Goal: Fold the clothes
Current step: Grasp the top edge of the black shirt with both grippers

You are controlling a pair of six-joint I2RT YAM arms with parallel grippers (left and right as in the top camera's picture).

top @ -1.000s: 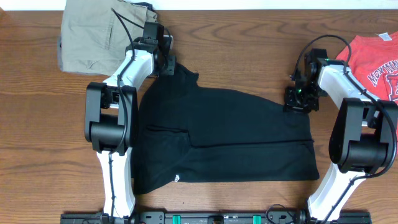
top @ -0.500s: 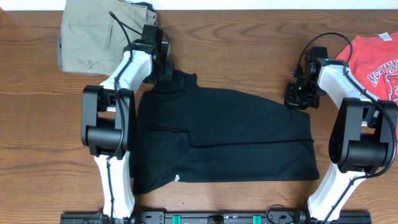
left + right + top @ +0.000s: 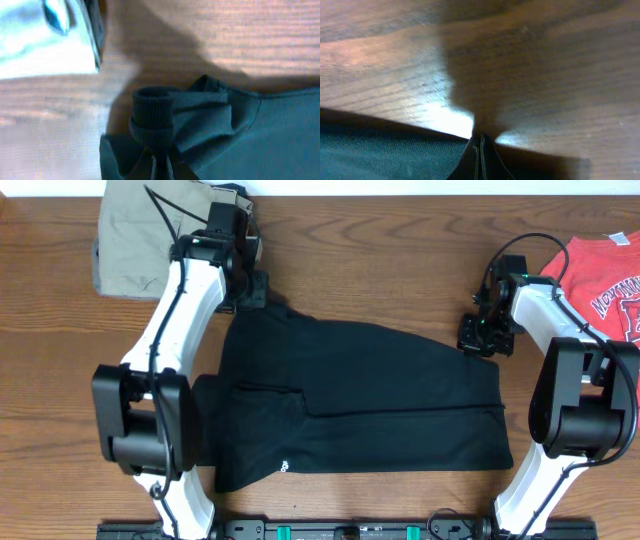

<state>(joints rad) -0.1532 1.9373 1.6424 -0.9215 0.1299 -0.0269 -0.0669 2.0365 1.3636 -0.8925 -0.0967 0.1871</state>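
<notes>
The far part of the garment still lies spread out, so next my left gripper needs to carry the garment's ribbed cuff back toward my base, over the garment's near corner (image 3: 236,446), and release it there.
A black garment (image 3: 360,400) lies spread on the wooden table, folded in half lengthwise. My left gripper (image 3: 252,290) is shut on its bunched ribbed cuff (image 3: 152,120) at the far left corner. My right gripper (image 3: 480,338) is shut on the garment's far right corner, its fingers (image 3: 481,150) pinching the dark fabric edge (image 3: 395,155) against the table.
Folded khaki trousers (image 3: 150,235) lie at the far left, just behind the left gripper. A red printed shirt (image 3: 605,280) lies at the far right edge. The table's front edge runs below the garment.
The left arm has swung its base leftward and the left gripper drew the cuff slightly up and left. The right gripper has stayed put.
</notes>
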